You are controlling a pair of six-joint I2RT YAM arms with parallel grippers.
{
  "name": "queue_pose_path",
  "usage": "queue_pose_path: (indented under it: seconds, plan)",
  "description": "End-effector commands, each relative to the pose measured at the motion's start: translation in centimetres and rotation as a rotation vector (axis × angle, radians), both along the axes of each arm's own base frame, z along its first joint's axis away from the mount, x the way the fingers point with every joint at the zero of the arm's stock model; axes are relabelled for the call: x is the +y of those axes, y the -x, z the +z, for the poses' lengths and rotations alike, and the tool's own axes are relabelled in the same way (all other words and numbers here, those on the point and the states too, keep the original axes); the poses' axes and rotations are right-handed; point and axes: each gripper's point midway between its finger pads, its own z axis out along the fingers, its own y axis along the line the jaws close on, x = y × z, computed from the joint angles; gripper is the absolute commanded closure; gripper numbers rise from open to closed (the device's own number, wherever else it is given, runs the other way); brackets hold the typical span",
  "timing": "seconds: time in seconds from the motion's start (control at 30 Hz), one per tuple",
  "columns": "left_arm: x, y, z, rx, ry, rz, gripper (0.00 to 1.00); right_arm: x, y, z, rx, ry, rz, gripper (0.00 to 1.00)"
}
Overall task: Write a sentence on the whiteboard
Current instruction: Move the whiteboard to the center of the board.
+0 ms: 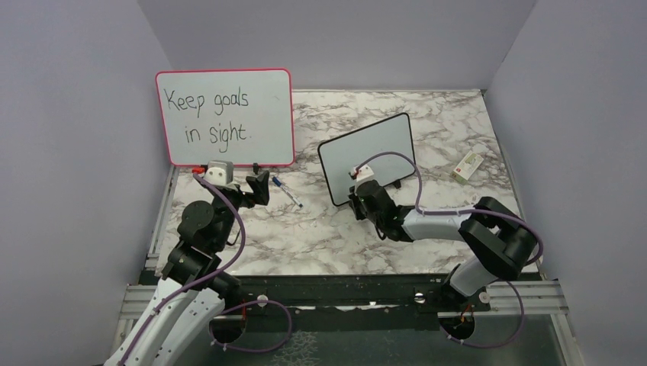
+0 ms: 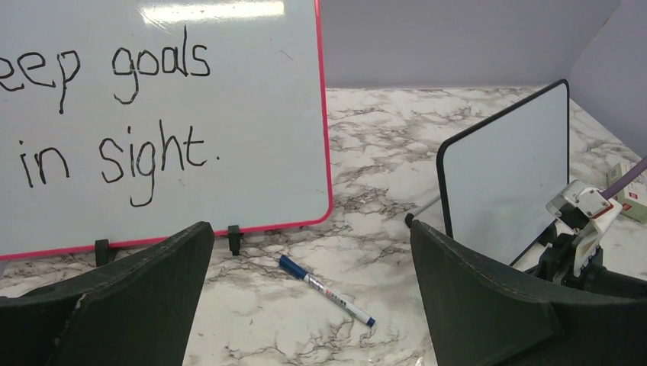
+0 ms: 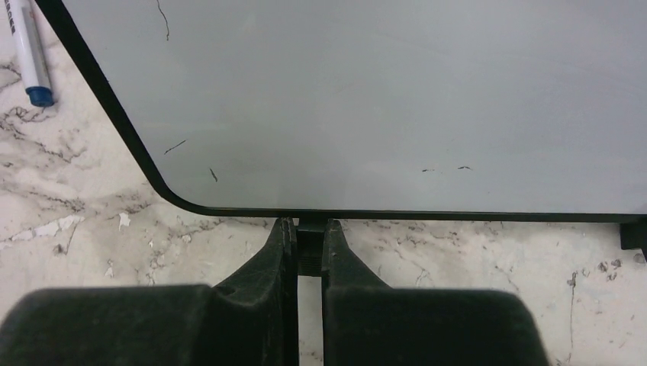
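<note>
The bare marble nearer me is open, so my right gripper will pull the board's little black foot (image 3: 310,248) back a short way next and then let go of it.
The small black-framed whiteboard (image 1: 366,156) stands tilted at the table's middle. It also shows in the left wrist view (image 2: 503,183) and the right wrist view (image 3: 381,99). Its face is blank apart from faint specks; no blue sentence is in view. My right gripper (image 1: 357,197) (image 3: 309,229) is shut on the board's little black foot (image 3: 310,248) at its lower edge. A blue-capped marker (image 1: 287,191) (image 2: 326,290) (image 3: 29,57) lies on the marble table. My left gripper (image 1: 259,187) (image 2: 310,236) is open and empty, just left of and above the marker.
A larger pink-framed board (image 1: 225,118) (image 2: 152,114) with black writing "Keep goals in sight." stands at the back left. A small white box (image 1: 466,165) (image 2: 629,191) lies at the right. Grey walls enclose three sides.
</note>
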Motion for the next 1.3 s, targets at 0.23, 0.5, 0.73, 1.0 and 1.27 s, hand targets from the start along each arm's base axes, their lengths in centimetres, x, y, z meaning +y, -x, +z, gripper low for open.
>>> queue_pose_path:
  seconds: [0.23,0.5,0.73,1.0,1.27]
  plan:
    - [-1.0,0.2,-0.2,-0.002,0.022,-0.047,0.01,-1.9,3.0,-1.7,0.065,0.022,-0.094,0.99]
    - [-1.0,-0.1,-0.5,0.019,0.017,-0.043,0.01,-1.4,4.0,-2.2,0.08,0.006,-0.093,0.99]
    - [-1.5,-0.4,-1.2,0.056,0.008,-0.056,0.01,-1.3,4.2,-1.8,0.075,-0.006,-0.095,0.97]
    - [-2.1,-0.9,-2.4,0.136,0.03,-0.052,0.01,-1.4,4.3,-0.4,0.062,-0.017,-0.087,0.68]
    - [-1.7,-2.4,-4.4,0.272,0.034,0.037,0.01,-2.6,4.6,3.5,0.018,-0.053,-0.107,0.29]
